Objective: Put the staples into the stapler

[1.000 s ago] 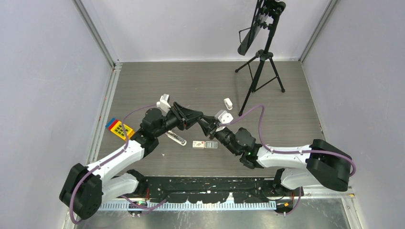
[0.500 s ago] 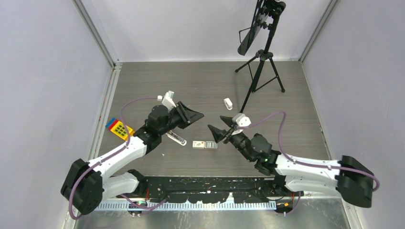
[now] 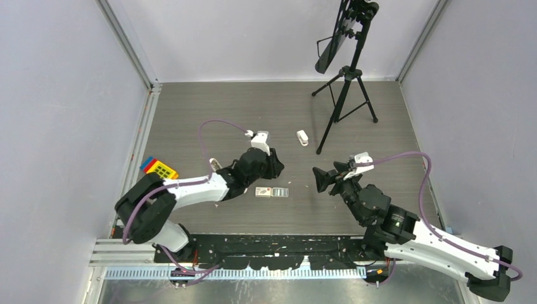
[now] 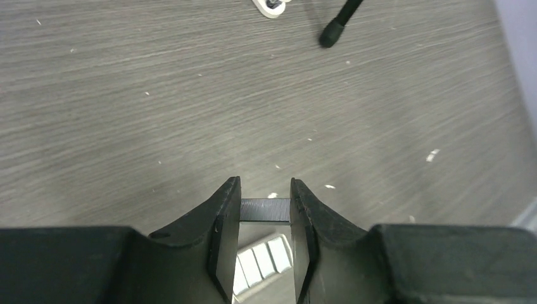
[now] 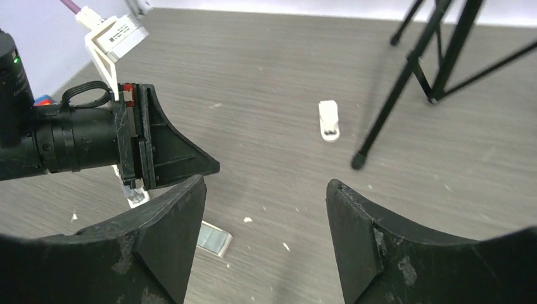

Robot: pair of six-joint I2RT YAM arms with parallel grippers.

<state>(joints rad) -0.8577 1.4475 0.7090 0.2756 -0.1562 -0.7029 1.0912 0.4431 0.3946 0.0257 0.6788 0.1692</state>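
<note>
My left gripper moves down next until the strip of staples meets the surface just beyond the grey tray (image 3: pixel 282 180).
The staples' white box marked red (image 3: pixel 263 190) lies flat with its grey tray (image 3: pixel 280 192) beside it. The tray also shows in the left wrist view (image 4: pixel 259 266) and the right wrist view (image 5: pixel 213 239). My left gripper (image 3: pixel 277 166) hangs just above and behind the box. Its jaws (image 4: pixel 265 190) are nearly closed on a thin dark-grey strip (image 4: pixel 265 210) that spans the tips. The slim stapler is partly hidden under my left arm in the top view. Only a white and metal end (image 5: pixel 133 192) shows below that gripper. My right gripper (image 3: pixel 318 179) is wide open and empty (image 5: pixel 266 183), to the right of the box.
A short stubby white stapler (image 3: pixel 303 137) lies farther back; it also shows in the right wrist view (image 5: pixel 328 119). A black tripod (image 3: pixel 345 88) stands at the back right, one foot near it (image 5: pixel 359 158). A colourful toy (image 3: pixel 158 169) lies at the left edge.
The two grippers met in mid-air a second ago and have pulled apart. My left gripper swung right and down over the staple box. My right gripper drew back to the right.
</note>
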